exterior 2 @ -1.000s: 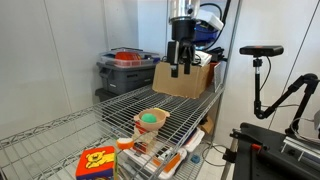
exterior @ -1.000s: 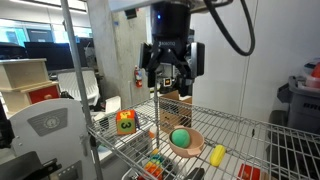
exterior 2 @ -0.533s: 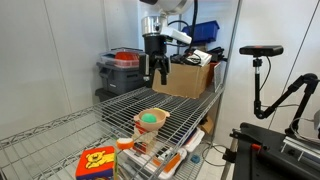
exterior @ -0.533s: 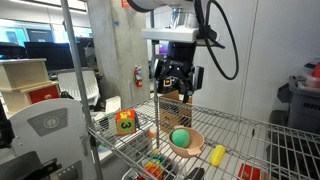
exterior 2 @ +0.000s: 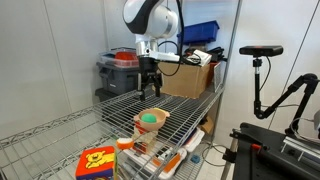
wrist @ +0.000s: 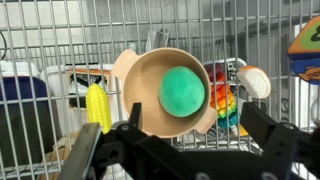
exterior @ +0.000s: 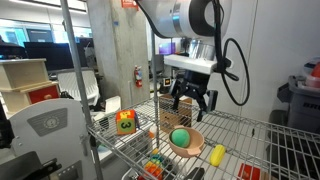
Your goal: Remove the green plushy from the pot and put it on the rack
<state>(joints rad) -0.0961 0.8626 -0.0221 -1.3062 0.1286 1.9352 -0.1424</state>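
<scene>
Next, my open gripper moves down past the tan pot's rim until its fingers straddle the green plushy (exterior: 180, 137) (wrist: 182, 90), which lies below my gripper inside the pot.
The green plushy (exterior: 180, 137) lies inside the tan pot (exterior: 193, 147) on the wire rack (exterior: 240, 130). Both also show in an exterior view, the plushy (exterior 2: 150, 118) in the pot (exterior 2: 152, 125) on the rack shelf (exterior 2: 190, 110). My gripper (exterior: 191, 103) is open and empty, hanging a little above the pot; in an exterior view (exterior 2: 150, 90) it hovers behind and above it. In the wrist view the plushy (wrist: 182, 90) fills the middle of the pot (wrist: 140, 92), and my gripper (wrist: 197, 116) has its jaws spread wide apart over the pot's near edge.
A boxy green-and-orange toy (exterior: 125, 122) and a yellow item (exterior: 217, 153) lie on the shelf. A cardboard box (exterior 2: 186, 78) and a grey bin (exterior 2: 124, 70) stand at the back. A yellow corn-like item (wrist: 97, 105) shows on top of the rack and a rainbow toy (wrist: 222, 95) below it.
My gripper has come down and moved sideways over the shelf until it is above the pot. The plushy and the pot have not moved.
</scene>
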